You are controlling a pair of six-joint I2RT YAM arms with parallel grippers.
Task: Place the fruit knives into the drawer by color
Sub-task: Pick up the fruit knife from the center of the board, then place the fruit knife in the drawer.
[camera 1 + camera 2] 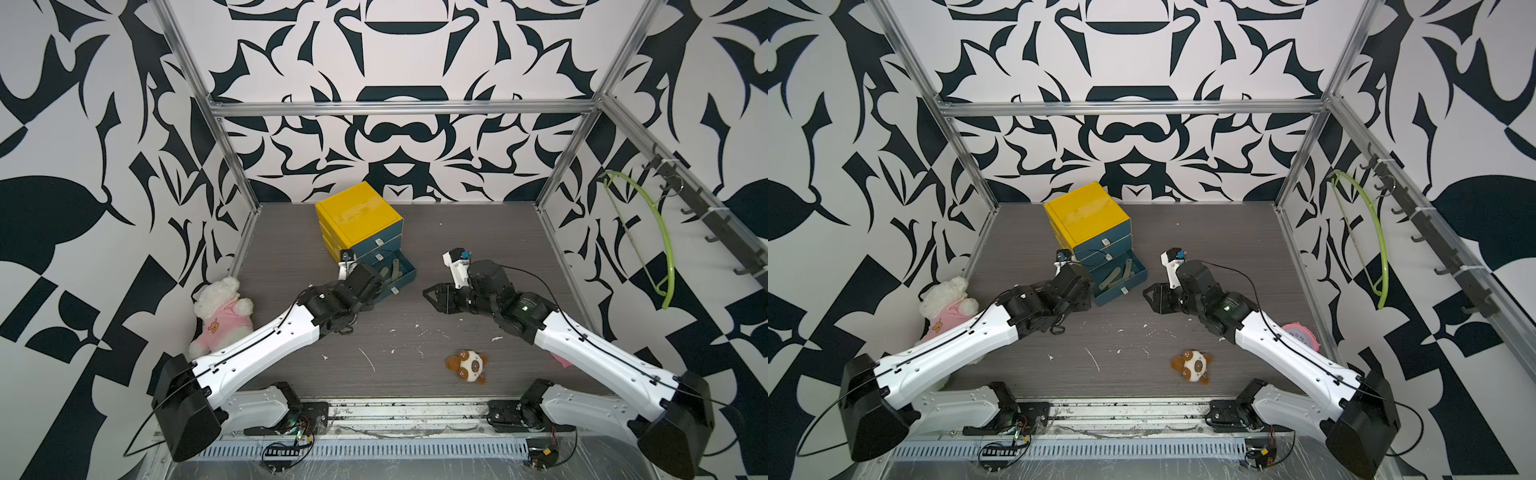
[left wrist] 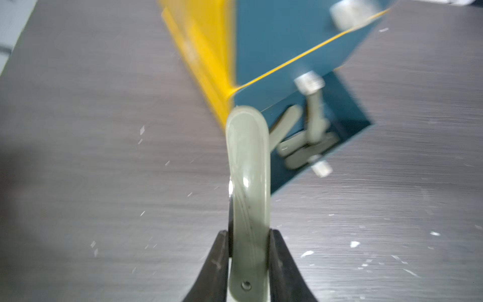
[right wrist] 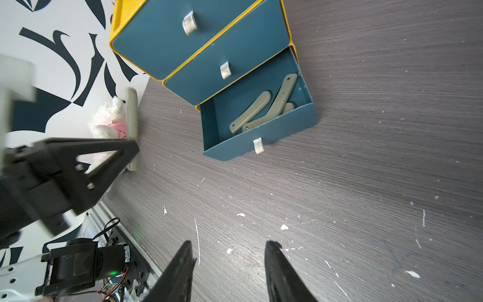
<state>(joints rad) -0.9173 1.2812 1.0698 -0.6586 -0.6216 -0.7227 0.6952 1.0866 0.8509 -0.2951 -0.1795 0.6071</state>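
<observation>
My left gripper holds an olive green knife and needs to move across and down over the open bottom teal drawer [image 1: 1140, 276] [image 2: 308, 140] to let it go, because olive green knives are already in there.
My left gripper [image 2: 248, 235] is shut on an olive green fruit knife [image 2: 248, 183], which sticks out ahead of the jaws. Its tip is close to the front left corner of the yellow cabinet [image 1: 357, 216] [image 1: 1088, 216]. The right wrist view shows the held knife [image 3: 131, 112] beside the cabinet. The bottom teal drawer [image 1: 409, 274] [image 1: 1140, 276] [image 3: 261, 147] is pulled out with several olive green knives [image 3: 264, 109] [image 2: 305, 141] lying in it. The two upper drawers are shut. My right gripper [image 3: 227, 245] [image 1: 430, 295] hangs open and empty above the table, right of the drawer.
A white teddy in a pink shirt [image 1: 224, 311] leans at the left wall. A small brown-and-white plush [image 1: 467, 365] lies near the front. A pink clock [image 1: 1300, 334] sits behind my right arm. A green hanger [image 1: 660, 232] hangs on the right wall.
</observation>
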